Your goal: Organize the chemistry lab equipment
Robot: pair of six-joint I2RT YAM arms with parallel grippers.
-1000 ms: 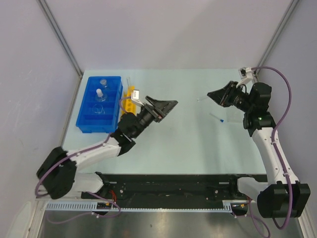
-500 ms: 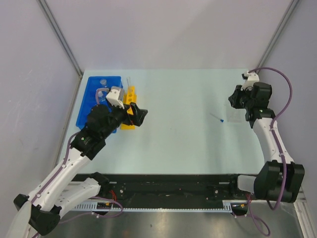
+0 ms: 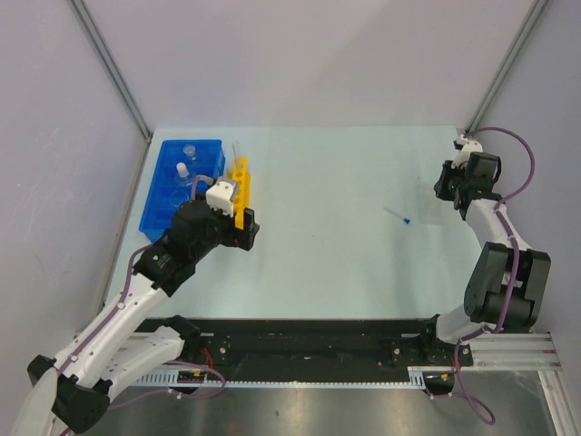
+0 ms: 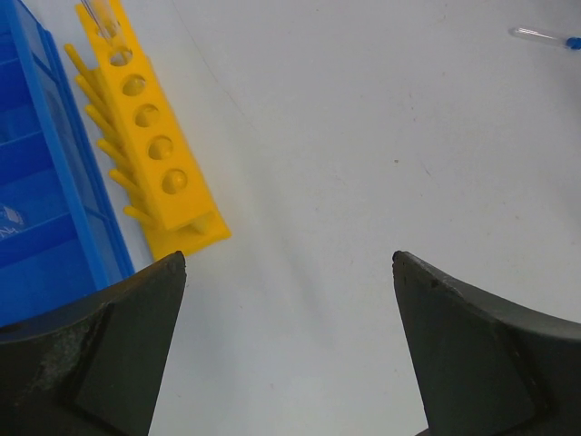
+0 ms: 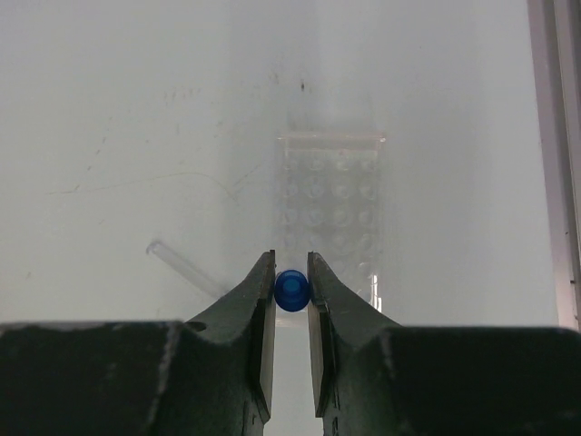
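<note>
The clear plate's rows of round holes stand empty below, so my right gripper will next lower over the plate and release the blue-capped test tube there.
My left gripper is open and empty, high above the table just right of the yellow holed tube rack. The left wrist view shows the rack with one thin clear tube standing in its far hole. The blue compartmented tray lies left of the rack and holds small glass flasks. My right gripper is shut on a blue-capped test tube at the table's far right. A clear plate with rows of round holes lies under it. Another blue-capped test tube lies mid-right.
The right arm stands folded close to the table's right edge and the metal corner post. The tray sits near the left wall. The black rail runs along the near edge.
My left arm has drawn back from the table's middle to beside the yellow rack. My right arm has swung out to the far right edge and lower over the clear plate.
</note>
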